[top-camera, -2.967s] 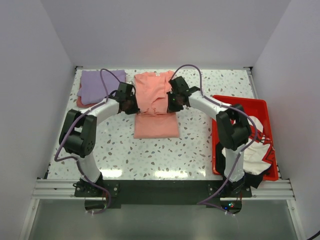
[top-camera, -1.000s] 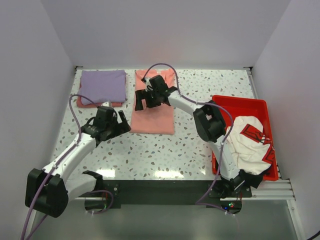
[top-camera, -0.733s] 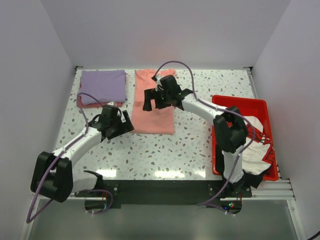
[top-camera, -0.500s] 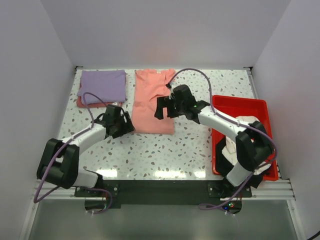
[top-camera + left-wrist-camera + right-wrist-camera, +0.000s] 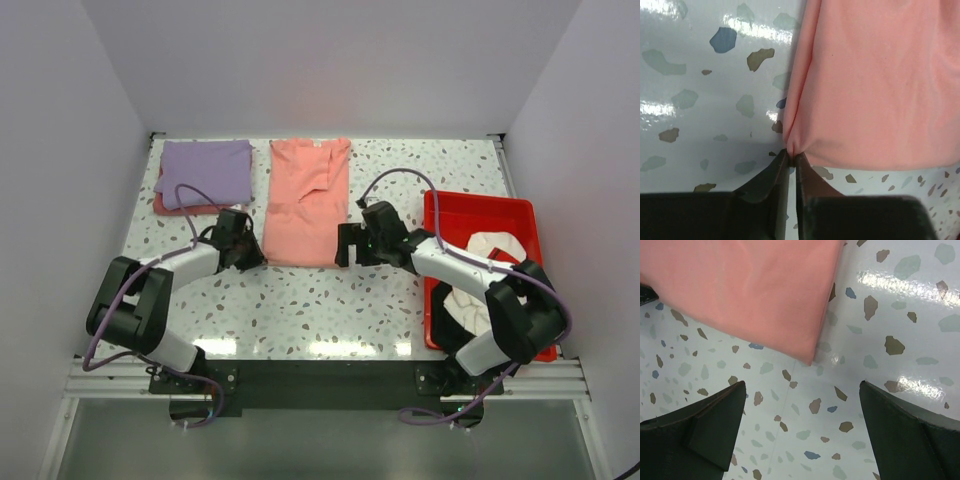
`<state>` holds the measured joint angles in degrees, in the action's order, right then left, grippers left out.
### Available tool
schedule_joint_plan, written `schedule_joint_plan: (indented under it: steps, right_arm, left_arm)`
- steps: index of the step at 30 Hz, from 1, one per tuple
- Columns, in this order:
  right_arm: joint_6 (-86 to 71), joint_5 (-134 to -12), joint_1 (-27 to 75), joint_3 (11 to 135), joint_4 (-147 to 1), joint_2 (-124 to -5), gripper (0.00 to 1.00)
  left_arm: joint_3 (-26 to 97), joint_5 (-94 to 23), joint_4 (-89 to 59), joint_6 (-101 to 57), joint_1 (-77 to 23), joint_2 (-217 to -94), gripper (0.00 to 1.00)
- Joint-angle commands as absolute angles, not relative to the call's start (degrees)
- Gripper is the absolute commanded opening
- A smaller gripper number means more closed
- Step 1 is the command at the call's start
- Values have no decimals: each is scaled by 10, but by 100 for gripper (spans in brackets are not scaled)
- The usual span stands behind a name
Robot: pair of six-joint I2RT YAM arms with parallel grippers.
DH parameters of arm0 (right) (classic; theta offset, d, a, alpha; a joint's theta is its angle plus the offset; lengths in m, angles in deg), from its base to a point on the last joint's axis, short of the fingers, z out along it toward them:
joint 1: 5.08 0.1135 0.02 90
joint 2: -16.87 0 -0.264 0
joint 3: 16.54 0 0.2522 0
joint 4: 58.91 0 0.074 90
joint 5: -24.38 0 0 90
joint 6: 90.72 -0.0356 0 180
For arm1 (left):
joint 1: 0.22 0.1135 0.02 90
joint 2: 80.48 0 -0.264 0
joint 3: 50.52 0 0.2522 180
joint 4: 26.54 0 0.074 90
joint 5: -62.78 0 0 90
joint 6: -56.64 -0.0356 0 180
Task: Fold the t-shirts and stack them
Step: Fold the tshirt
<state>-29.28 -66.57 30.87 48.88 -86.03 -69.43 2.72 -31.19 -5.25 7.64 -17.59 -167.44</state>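
Note:
My right gripper lowers its spread fingers around the salmon-pink t-shirt's loose near corner [image 5: 342, 265] [image 5: 808, 356] below it next. It then closes, since the other corner is pinched.
A salmon-pink t-shirt [image 5: 305, 205] lies folded into a long strip in the middle of the table. My left gripper [image 5: 258, 256] is at its near left corner. In the left wrist view the jaws are shut on a pinch of that corner [image 5: 791, 151], with the shirt [image 5: 875, 85] spreading away to the right. My right gripper [image 5: 343, 246] hovers open just in front of the near right corner [image 5: 812, 360], fingers wide [image 5: 801, 385], nothing between them. A folded lavender t-shirt [image 5: 205, 170] lies at the far left on a reddish-pink garment [image 5: 168, 207].
A red plastic tray [image 5: 480, 198] stands at the right edge and holds a crumpled white t-shirt [image 5: 488, 255] with red markings. The right arm reaches across above the tray. White walls close in the table on three sides.
My left gripper slid up to the pink shirt's near left corner and shut on it. My right gripper came back from the shirt's far part to its near right corner and opened wide.

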Motion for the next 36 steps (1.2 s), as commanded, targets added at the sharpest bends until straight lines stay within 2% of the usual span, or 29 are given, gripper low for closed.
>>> schedule_joint_plan:
  steps: [1, 2, 5, 6, 7, 8, 16, 21, 24, 25, 27, 29, 36]
  right_arm:
    - [-298, -655, 308, 482, -856, -689, 98]
    - [-296, -655, 308, 483, -858, -693, 98]
    - [-283, -654, 307, 492, -868, -714, 93]
    - [-279, -654, 309, 494, -868, -720, 89]
    - [-273, -655, 307, 498, -868, -733, 81]
    - [-269, -655, 308, 504, -868, -740, 78]
    - [-249, -686, 309, 532, -841, -799, 58]
    - [-241, -704, 308, 551, -827, -838, 49]
    - [-232, -702, 308, 563, -836, -853, 33]
    - [-230, -703, 309, 564, -837, -859, 23]
    - [-230, -724, 308, 561, -840, -858, 11]
    - [-237, -739, 310, 549, -844, -842, 2]
    - [-248, -813, 327, 522, -934, -762, 0]
  left_arm:
    - [30, -318, -72, 62, -173, -1695, 10]
    - [31, -317, -72, 63, -173, -1696, 0]
    - [25, -317, -72, 61, -173, -1690, 0]
    - [24, -316, -72, 61, -173, -1686, 0]
    - [17, -315, -72, 61, -173, -1679, 0]
    - [16, -314, -72, 62, -173, -1676, 0]
    - [2, -314, -72, 65, -173, -1659, 0]
    - [2, -309, -69, 64, -173, -1660, 0]
    - [9, -296, -65, 61, -174, -1663, 0]
    - [12, -295, -64, 60, -173, -1664, 0]
    - [15, -296, -60, 60, -173, -1663, 0]
    - [13, -286, -58, 65, -173, -1651, 0]
    - [-33, -232, 6, 80, -174, -1548, 0]
